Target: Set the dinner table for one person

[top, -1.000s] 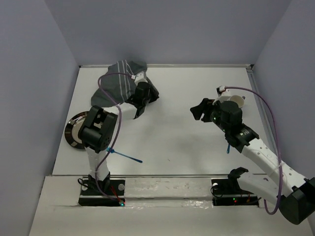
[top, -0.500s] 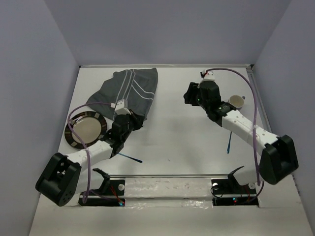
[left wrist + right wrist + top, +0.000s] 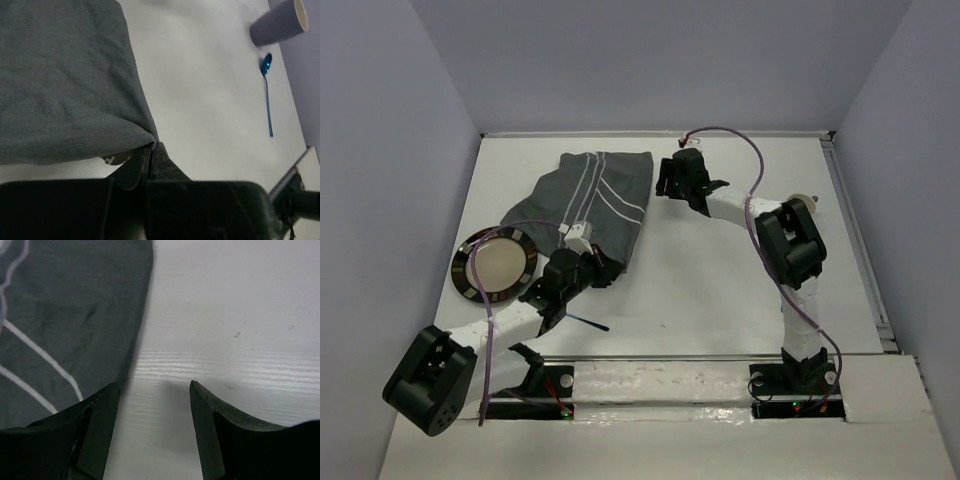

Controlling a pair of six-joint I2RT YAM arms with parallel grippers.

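I will move my right gripper outward along the cloth's edge beside one finger next. Then I will put its fingers on both sides of the edge and close on it near the cloth's far corner point(image 3: 651, 162) point(image 3: 149, 265).
A dark grey cloth with white stripes point(image 3: 588, 197) lies spread on the white dinner table point(image 3: 720, 280), left of centre. My left gripper point(image 3: 604, 268) is shut on the cloth's near right corner; the left wrist view shows the jaws pinching the cloth point(image 3: 65, 85) at its folded edge, low over the table. My right gripper point(image 3: 665, 182) is open at the cloth's far right corner. In the right wrist view the right gripper point(image 3: 152, 390) has bare table between its jaws, and the cloth's edge point(image 3: 75, 315) lies by the left finger point(image 3: 97, 425).
A dark-rimmed plate point(image 3: 495, 266) lies left of the cloth. A blue utensil point(image 3: 586, 321) lies near the left arm. A pale cup point(image 3: 804, 203) stands at the right, partly behind the right arm. The left wrist view shows the cup point(image 3: 278, 22) and a blue spoon point(image 3: 267, 95).
My left gripper has drawn the cloth towards the near side, spreading it flat. My right arm has swung left from the cup to the cloth's far right corner.
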